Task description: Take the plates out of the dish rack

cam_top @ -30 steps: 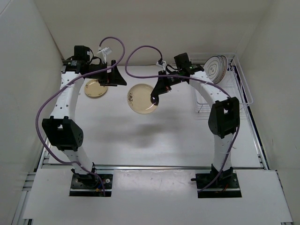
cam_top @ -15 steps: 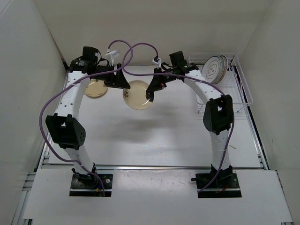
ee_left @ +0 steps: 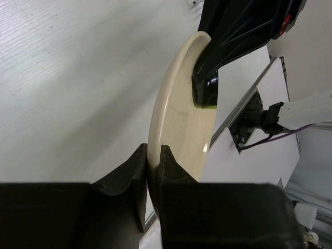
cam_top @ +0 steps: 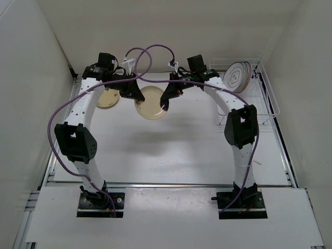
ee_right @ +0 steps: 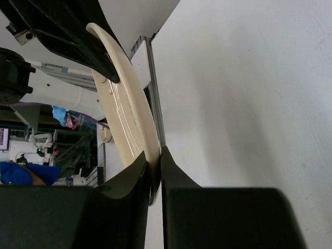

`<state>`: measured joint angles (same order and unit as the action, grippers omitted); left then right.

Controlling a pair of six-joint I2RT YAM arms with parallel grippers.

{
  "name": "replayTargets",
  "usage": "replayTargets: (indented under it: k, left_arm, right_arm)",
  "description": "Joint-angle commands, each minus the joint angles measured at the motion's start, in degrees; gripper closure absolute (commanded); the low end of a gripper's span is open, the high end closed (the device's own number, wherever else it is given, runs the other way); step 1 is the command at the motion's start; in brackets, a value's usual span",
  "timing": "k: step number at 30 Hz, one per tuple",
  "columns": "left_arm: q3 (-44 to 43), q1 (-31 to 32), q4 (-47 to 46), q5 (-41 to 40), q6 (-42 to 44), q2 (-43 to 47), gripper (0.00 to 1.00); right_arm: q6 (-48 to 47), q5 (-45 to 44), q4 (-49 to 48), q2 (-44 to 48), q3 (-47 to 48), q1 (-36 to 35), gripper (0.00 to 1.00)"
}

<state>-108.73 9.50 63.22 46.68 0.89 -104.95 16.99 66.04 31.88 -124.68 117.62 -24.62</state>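
Note:
The small tan plate [cam_top: 106, 99] lies flat below, left in the top view; my left gripper should go there and down to release onto it.
A cream plate [cam_top: 150, 106] hangs above the table's back middle, held by both grippers. My left gripper [cam_top: 136, 97] is shut on its left rim and my right gripper [cam_top: 165, 105] is shut on its right rim. The left wrist view has the plate [ee_left: 181, 114] edge-on, pinched in my left gripper [ee_left: 153, 158]. Seen from the right wrist, the plate [ee_right: 127, 119] is pinched in my right gripper [ee_right: 155, 158]. A small tan plate [cam_top: 106, 99] lies flat at the back left, partly under the left arm. A white ringed plate [cam_top: 237, 75] stands upright in the dish rack [cam_top: 270, 98].
The white wire rack fills the back right corner against the wall. Purple cables [cam_top: 150, 52] loop over both wrists at the back. The enclosure walls stand close on the left, right and rear.
The right arm carried the cream plate left and toward the back. The left gripper swung right to meet it and closed on the plate's left rim.

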Motion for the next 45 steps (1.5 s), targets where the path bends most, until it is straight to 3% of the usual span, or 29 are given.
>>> replayTargets:
  k: [1, 2, 4, 5, 7, 9, 14, 16, 20, 28, 33, 45]
  left_arm:
    - [-1.93, 0.26, 0.59, 0.08, 2.37, -0.17, 0.89]
    - [-1.93, 0.26, 0.59, 0.08, 1.84, -0.17, 0.89]
    - [-2.62, 0.26, -0.02, -2.27, 0.1, -0.17, 0.89]
    - [-3.41, 0.26, -1.07, -3.6, -0.79, -0.17, 0.89]
    - [-5.86, 0.26, -2.31, -8.58, -3.59, -0.17, 0.9]
    - [-7.46, -0.44, -3.54, -10.55, -5.1, -1.22, 0.9]
    - [-11.84, -6.94, -6.35, -9.85, -10.28, -5.0, 0.9]
    - [-13.7, -10.35, -7.14, -9.06, -11.16, -8.06, 0.9]
    - [-19.75, -15.38, -9.43, -3.28, -12.49, -14.13, 0.9]
    - [-23.28, -23.46, -13.12, 6.84, -15.56, -23.8, 0.9]
    - [-21.01, -28.3, -14.27, 13.25, -16.79, -29.34, 0.9]
    - [-19.68, -33.4, -15.5, 15.73, -17.32, -39.18, 0.9]
  right_arm:
    - [2.17, 1.56, -2.0, -0.3, 2.08, -0.25, 0.99]
    - [2.17, 0.5, -2.0, 0.22, 1.56, 0.27, 0.96]
    - [0.86, -2.74, 0.1, 0.93, 1.56, 0.89, 0.6]
    - [-0.37, -7.11, 3.07, 1.89, 1.56, 0.89, 0.51]
    - [-4.92, -11.26, 5.99, 3.3, 1.56, 3.08, 0.5]
    - [-7.14, -15.48, 8.54, 6.11, -0.55, 4.84, 0.39]
    - [-13.02, -30.33, 10.75, 14.53, -6.17, 12.57, 0.31]
    - [-17.23, -37.89, 12.15, 17.62, -9.68, 15.21, 0.18]
    - [-19.45, -45.99, 12.68, 27.9, -18.38, 20.38, 0.14]
    - [-27.97, -47.86, 21.97, 41.78, -33.84, 29.18, 0.02]
    - [-36.75, -47.58, 28.85, 44.17, -37.02, 33.32, 0.0]
    - [-38.88, -48.11, 33.16, 44.09, -34.49, 35.17, 0.0]
